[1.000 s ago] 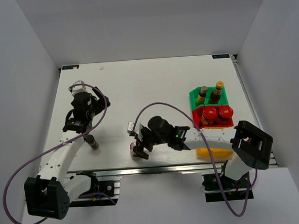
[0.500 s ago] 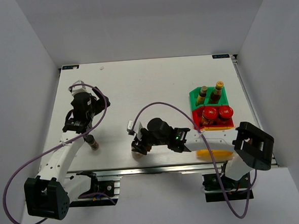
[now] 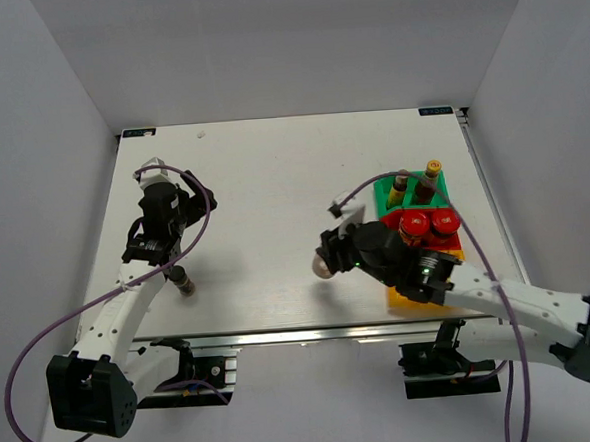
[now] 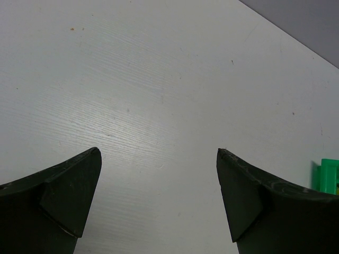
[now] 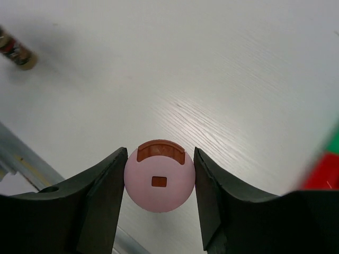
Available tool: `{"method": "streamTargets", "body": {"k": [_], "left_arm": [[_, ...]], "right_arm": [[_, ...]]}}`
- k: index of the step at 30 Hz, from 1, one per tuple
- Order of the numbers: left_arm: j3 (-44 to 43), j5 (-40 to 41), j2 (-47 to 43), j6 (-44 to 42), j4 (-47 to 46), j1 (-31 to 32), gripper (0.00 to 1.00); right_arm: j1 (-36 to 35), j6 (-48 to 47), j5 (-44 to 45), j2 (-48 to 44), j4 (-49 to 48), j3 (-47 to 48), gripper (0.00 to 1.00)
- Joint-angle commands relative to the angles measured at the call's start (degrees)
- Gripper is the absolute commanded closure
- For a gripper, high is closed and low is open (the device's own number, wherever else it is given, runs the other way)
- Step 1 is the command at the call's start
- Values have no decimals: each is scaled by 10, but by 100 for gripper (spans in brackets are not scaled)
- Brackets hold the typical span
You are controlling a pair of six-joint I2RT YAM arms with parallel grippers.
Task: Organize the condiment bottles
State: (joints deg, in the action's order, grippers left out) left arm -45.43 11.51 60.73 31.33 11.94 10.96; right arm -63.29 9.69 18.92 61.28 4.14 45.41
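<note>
Jars already fill the red bin [image 3: 392, 221], so I will move my right gripper to the right in the top view and down into the yellow bin [image 3: 408, 300] to let go.
My right gripper [image 5: 160, 151] is shut on the pink-capped pale bottle [image 5: 159, 182], its fingers pressed on both sides of the round cap. In the top view that bottle [image 3: 322, 269] hangs over the table just left of the bins. A thin dark bottle [image 3: 183, 282] stands on the table by the left arm and shows in the right wrist view too [image 5: 16, 50]. My left gripper [image 4: 159, 151] is open over bare table. Two red-lidded jars [image 3: 427, 223] stand in the red bin [image 3: 392, 221]. A brown bottle [image 3: 400, 184] and a yellow-capped bottle [image 3: 432, 172] stand in the green bin [image 3: 384, 187].
A yellow bin [image 3: 405, 296] sits in front of the red one, mostly covered by my right arm. A corner of the green bin [image 4: 328, 174] shows in the left wrist view. The metal front rail [image 3: 282, 334] runs along the near table edge.
My right gripper closed on the pink-capped bottle near the front edge and carried it right, toward the bins. The left arm has not moved.
</note>
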Motion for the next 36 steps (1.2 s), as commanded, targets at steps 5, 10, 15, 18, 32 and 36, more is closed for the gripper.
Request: {"method": "streamTargets", "body": {"k": [5, 10, 15, 18, 32, 36], "left_arm": [[0, -15, -1, -1, -20, -2, 2], [-1, -14, 4, -1, -20, -1, 2], [1, -15, -2, -1, -21, -1, 2], [2, -14, -3, -1, -22, -1, 2], [1, -15, 2, -3, -21, -2, 2], [1, -14, 3, -3, -22, -2, 2]], "right_arm": [[18, 263, 250, -174, 341, 7, 62], [18, 438, 313, -229, 528, 25, 64], [18, 602, 399, -221, 666, 38, 65], [18, 646, 437, -221, 705, 41, 66], [50, 661, 475, -166, 702, 26, 68], [97, 616, 463, -157, 666, 13, 70]]}}
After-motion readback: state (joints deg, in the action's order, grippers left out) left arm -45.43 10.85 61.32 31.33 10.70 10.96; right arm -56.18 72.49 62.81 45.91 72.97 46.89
